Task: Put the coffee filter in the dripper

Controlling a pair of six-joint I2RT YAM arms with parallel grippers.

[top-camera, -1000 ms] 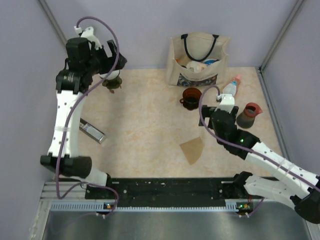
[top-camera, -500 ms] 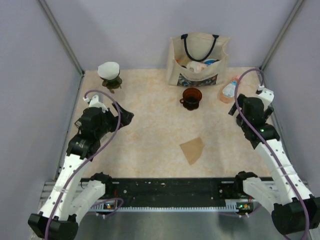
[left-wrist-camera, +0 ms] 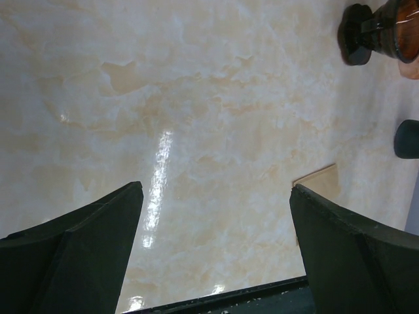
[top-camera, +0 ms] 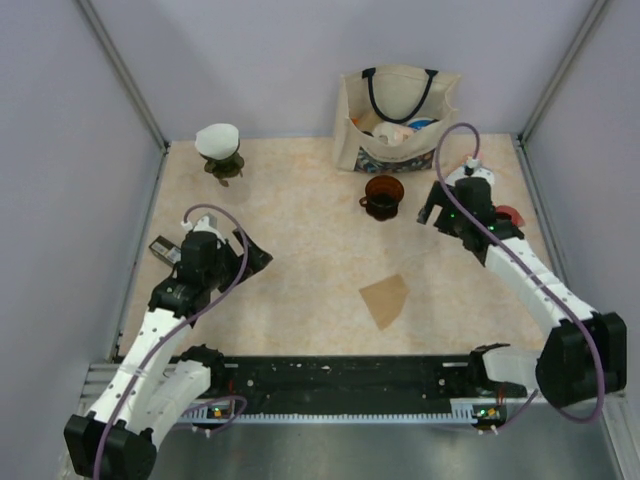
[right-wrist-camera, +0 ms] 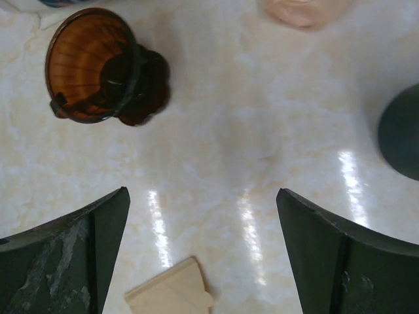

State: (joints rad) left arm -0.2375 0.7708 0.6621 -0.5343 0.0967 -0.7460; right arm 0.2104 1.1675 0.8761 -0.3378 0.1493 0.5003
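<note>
Next, my right gripper swings past the dripper (top-camera: 383,195) to the left in the top view, then turns and lowers onto the dripper's handle, which sticks out that side.
The brown coffee filter (top-camera: 384,300) lies flat on the table in front of centre. Its corner shows in the left wrist view (left-wrist-camera: 321,180) and in the right wrist view (right-wrist-camera: 171,291). The amber dripper (top-camera: 383,195) stands upright behind it, empty (right-wrist-camera: 98,65). My right gripper (top-camera: 432,215) hangs open just right of the dripper, above bare table (right-wrist-camera: 201,193). My left gripper (top-camera: 255,258) is open at the left middle of the table and points toward the filter (left-wrist-camera: 217,190). Neither gripper holds anything.
A cloth tote bag (top-camera: 397,120) stands at the back centre. A second dripper with a white filter (top-camera: 218,145) sits at the back left. A small metal object (top-camera: 163,247) lies beside the left arm. A dark jug with a red lid (top-camera: 510,215) stands behind the right arm, and a pink bottle (right-wrist-camera: 301,10) lies near it.
The left arm has come back from the back-left corner to the left middle. The right arm swung out to the right, then returned beside the amber dripper. Both grippers stayed open.
</note>
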